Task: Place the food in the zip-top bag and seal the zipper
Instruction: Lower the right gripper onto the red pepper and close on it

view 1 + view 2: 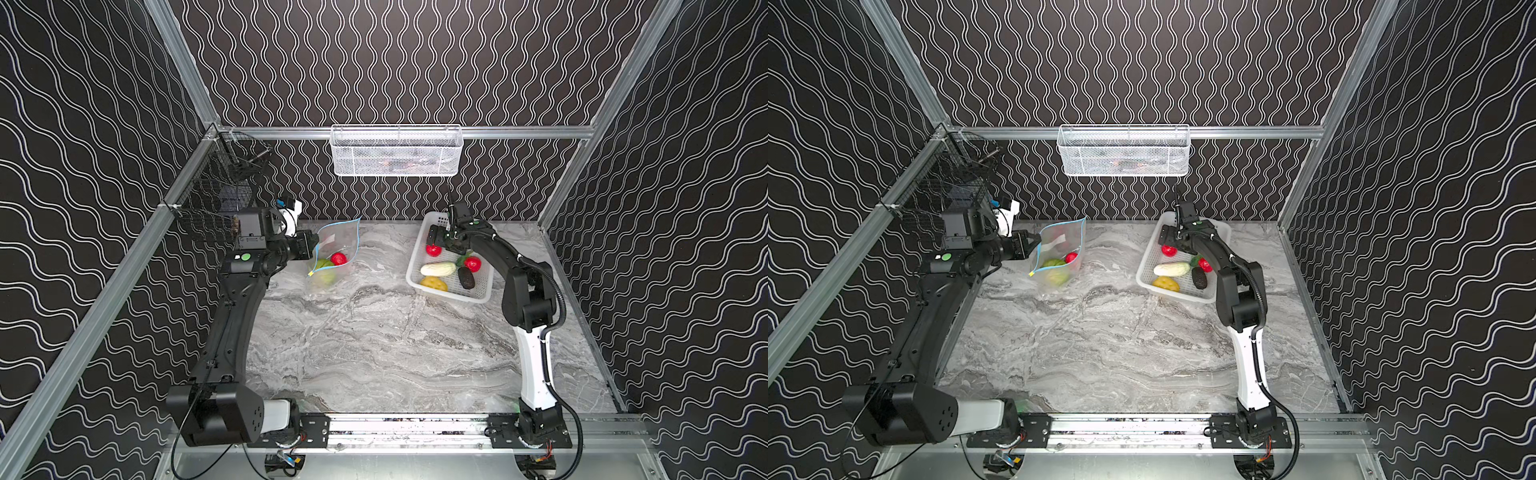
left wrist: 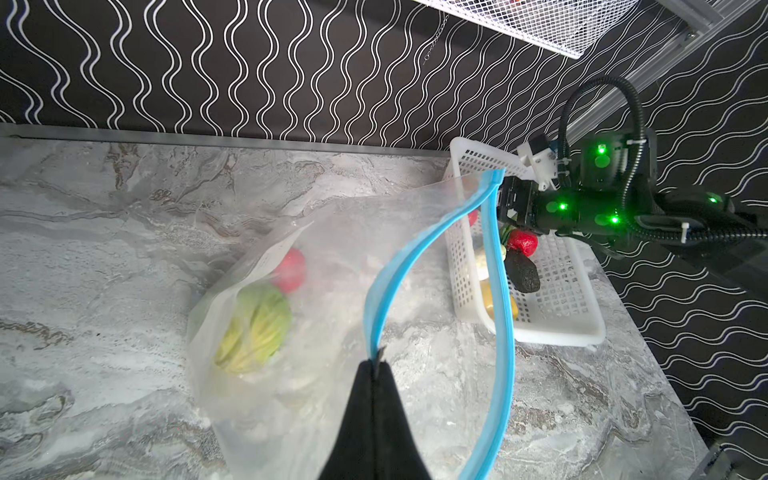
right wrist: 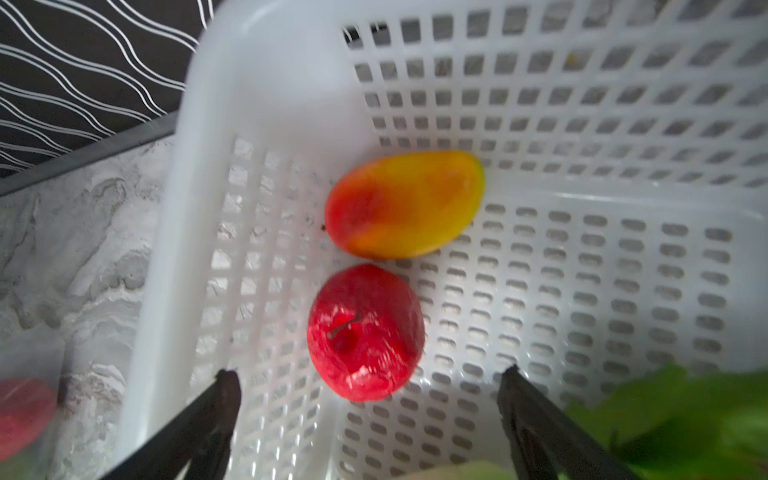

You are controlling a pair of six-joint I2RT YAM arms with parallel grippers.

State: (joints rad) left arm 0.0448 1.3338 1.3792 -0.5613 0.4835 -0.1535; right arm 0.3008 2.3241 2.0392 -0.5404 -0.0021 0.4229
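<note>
I should next lower my right gripper deeper into the white basket and close its fingers around the red fruit beside the orange-red one, as it lies below them.
The clear zip-top bag (image 1: 337, 243) (image 1: 1059, 245) stands at the back left, mouth gaping. My left gripper (image 2: 376, 365) (image 1: 314, 245) is shut on its blue zipper (image 2: 500, 291) rim; the yellow slider (image 1: 310, 274) hangs at the near end. Inside lie a green cabbage (image 2: 257, 328) and a red fruit (image 2: 289, 270). My right gripper (image 3: 370, 372) (image 1: 434, 239) hangs open in the white perforated basket (image 1: 453, 295), its fingers either side of a red fruit (image 3: 365, 332), apart from it. An orange-red fruit (image 3: 403, 203) lies beyond. The basket also holds a white radish (image 1: 438, 269), a yellow potato (image 1: 434, 284), a dark avocado (image 1: 466, 277) and another red fruit (image 1: 472, 263).
A white wire basket (image 1: 397, 151) hangs on the back rail, above the table. A black wire basket (image 1: 220, 199) is fixed to the left rail, just behind my left wrist. Grey marble table (image 1: 374, 340) spreads between bag and basket and toward the front.
</note>
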